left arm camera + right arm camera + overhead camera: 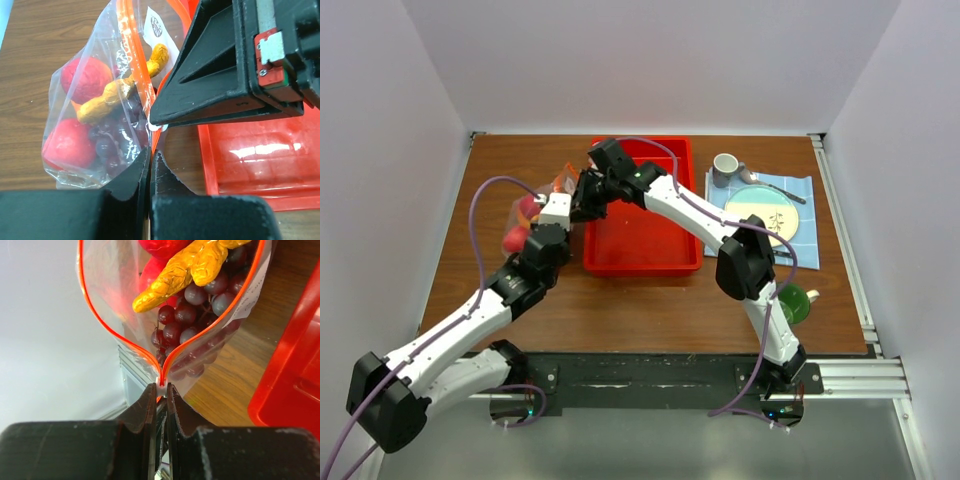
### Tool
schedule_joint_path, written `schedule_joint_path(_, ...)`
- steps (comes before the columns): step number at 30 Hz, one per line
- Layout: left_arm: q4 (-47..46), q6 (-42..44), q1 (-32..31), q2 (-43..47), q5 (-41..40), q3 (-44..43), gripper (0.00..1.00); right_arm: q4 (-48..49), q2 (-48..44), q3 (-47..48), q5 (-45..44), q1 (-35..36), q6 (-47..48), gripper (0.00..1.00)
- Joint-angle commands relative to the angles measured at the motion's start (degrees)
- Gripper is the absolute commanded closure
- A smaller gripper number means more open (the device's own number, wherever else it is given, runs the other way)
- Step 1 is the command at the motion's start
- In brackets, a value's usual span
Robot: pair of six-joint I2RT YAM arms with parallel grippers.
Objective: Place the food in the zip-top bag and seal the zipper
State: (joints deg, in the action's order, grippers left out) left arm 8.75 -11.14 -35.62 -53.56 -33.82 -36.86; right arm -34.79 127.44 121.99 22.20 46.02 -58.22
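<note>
The bag's opening beyond is still wide open. Next, my right gripper will move outward along the orange-red zipper to its far end point(571, 170) and release the slider.
The clear zip-top bag point(75, 155) lies left of the red tray and holds the food: round red fruits point(85, 77), a yellow-orange cluster point(107, 100) and purple grapes point(112, 145). My left gripper point(151, 152) is shut on the orange-red zipper point(132, 55) at the near end of the bag's mouth. My right gripper point(160, 386) is shut on the zipper's white slider point(161, 382), a short way past the left jaws. Beyond the slider the zipper point(115, 335) spreads apart in a V, with grapes point(185, 315) showing through. From above, both grippers point(560, 200) point(578, 203) meet at the bag point(525, 215).
The red tray point(640, 262) sits right of the bag, under the right arm. At the back right, a blue cloth point(805, 190) carries a plate point(765, 215), a grey cup point(725, 168) and a spoon point(775, 187). A green object point(795, 300) lies near the right arm.
</note>
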Motion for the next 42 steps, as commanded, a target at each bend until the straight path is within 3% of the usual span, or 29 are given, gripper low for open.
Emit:
schedule_joint_path(1,4.0,-3.4,0.7,3.8,-2.8,-2.3,1.00,2.5,0.3,6.1,-1.3,-2.7,2.3,1.00)
schedule_joint_path(14,16.4,-17.8,0.8,8.8,-9.6,-5.3,1.00,12.1,9.1,15.6,-2.6,-5.7,7.0,1.00)
schedule_joint_path(27,31.3,-32.0,0.8,13.0,-21.6,-12.4,1.00,21.4,14.2,15.5,-4.3,-8.0,5.9,0.99)
schedule_joint_path(42,35.2,-36.7,0.8,16.2,-32.0,-13.2,1.00,22.8,15.4,15.6,-4.6,-9.8,5.4,0.97)
